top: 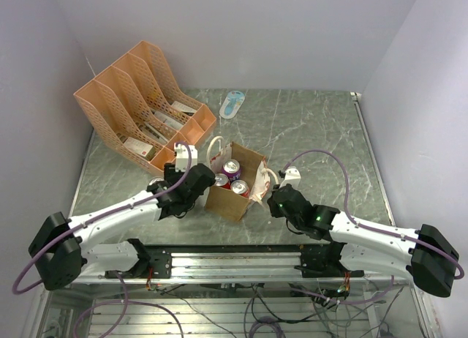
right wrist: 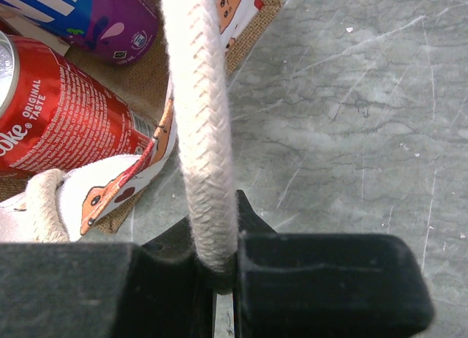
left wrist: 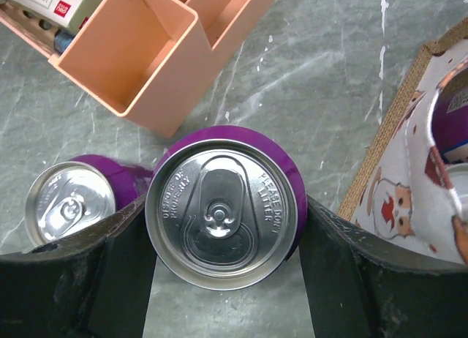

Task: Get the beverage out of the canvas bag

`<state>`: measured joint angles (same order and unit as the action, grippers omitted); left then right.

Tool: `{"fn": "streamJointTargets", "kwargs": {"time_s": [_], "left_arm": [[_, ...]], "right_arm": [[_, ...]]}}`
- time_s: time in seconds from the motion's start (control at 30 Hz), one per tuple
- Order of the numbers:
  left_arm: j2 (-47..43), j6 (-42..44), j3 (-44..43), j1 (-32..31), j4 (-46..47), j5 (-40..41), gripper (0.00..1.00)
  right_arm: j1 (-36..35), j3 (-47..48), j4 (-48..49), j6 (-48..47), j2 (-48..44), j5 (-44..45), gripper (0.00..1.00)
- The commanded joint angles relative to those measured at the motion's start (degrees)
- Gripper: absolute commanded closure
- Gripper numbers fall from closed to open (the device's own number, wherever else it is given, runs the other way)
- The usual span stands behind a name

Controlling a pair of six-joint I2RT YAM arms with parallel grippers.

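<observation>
My left gripper next needs to lower slightly outward over the bare marble by the rack's near corner [left wrist: 208, 117] and release the purple can, as it is clear of the bag.
The canvas bag [top: 228, 197] stands open at the table's middle with several cans in it, among them a purple one [top: 232, 168] and a red one [top: 240, 188]. My left gripper [top: 179, 190] is just left of the bag, outside it. In the left wrist view it [left wrist: 227, 221] is shut on an upright purple beverage can [left wrist: 225, 199]. A second purple can [left wrist: 69, 203] stands right beside it. My right gripper [right wrist: 219, 261] is shut on the bag's cream rope handle [right wrist: 199, 118] at the bag's right side. The red can [right wrist: 66, 111] also shows there.
An orange plastic file rack [top: 139, 104] stands at the back left, its near corner [left wrist: 146, 60] close to the held can. A white and blue object [top: 232, 104] lies at the back. Bare marble table [top: 322, 133] lies to the right.
</observation>
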<state>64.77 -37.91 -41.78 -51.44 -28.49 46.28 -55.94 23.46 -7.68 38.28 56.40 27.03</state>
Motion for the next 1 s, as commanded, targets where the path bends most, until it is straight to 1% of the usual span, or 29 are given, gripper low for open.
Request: {"fn": "streamJointTargets", "kwargs": {"time_s": [0.0,0.2,0.33,0.5,0.7,0.83,0.9,0.97], "left_arm": [[2.6,-0.4,-1.3,1.0,10.3,6.1,0.93],[9.3,0.2,-3.6,3.4,12.2,6.0,0.93],[12.8,-0.8,-4.7,4.5,12.2,7.5,0.93],[14.2,-0.3,-4.2,6.4,15.0,5.5,0.93],[14.6,-0.9,-3.3,8.3,15.9,5.2,0.93],[15.0,-1.3,-2.8,9.7,16.8,3.3,0.88],[15.3,-2.4,-3.1,9.9,15.7,3.2,0.81],[15.1,-3.0,-2.9,10.0,15.2,3.2,0.77]], "right_arm": [[-0.1,0.6,-2.5,-1.0,0.5,1.6,0.96],[-0.2,0.6,-2.6,-1.0,0.4,1.7,0.96],[-0.1,0.5,-2.6,-0.9,0.4,1.7,0.96],[-0.1,0.6,-2.6,-1.0,0.5,1.7,0.96],[-0.1,0.6,-2.5,-1.1,0.6,1.6,0.96],[-0.1,0.7,-2.6,-1.1,0.6,1.6,0.96],[-0.2,0.7,-2.6,-1.1,0.7,1.6,0.96],[-0.1,0.7,-2.5,-1.1,0.7,1.6,0.96]]}}
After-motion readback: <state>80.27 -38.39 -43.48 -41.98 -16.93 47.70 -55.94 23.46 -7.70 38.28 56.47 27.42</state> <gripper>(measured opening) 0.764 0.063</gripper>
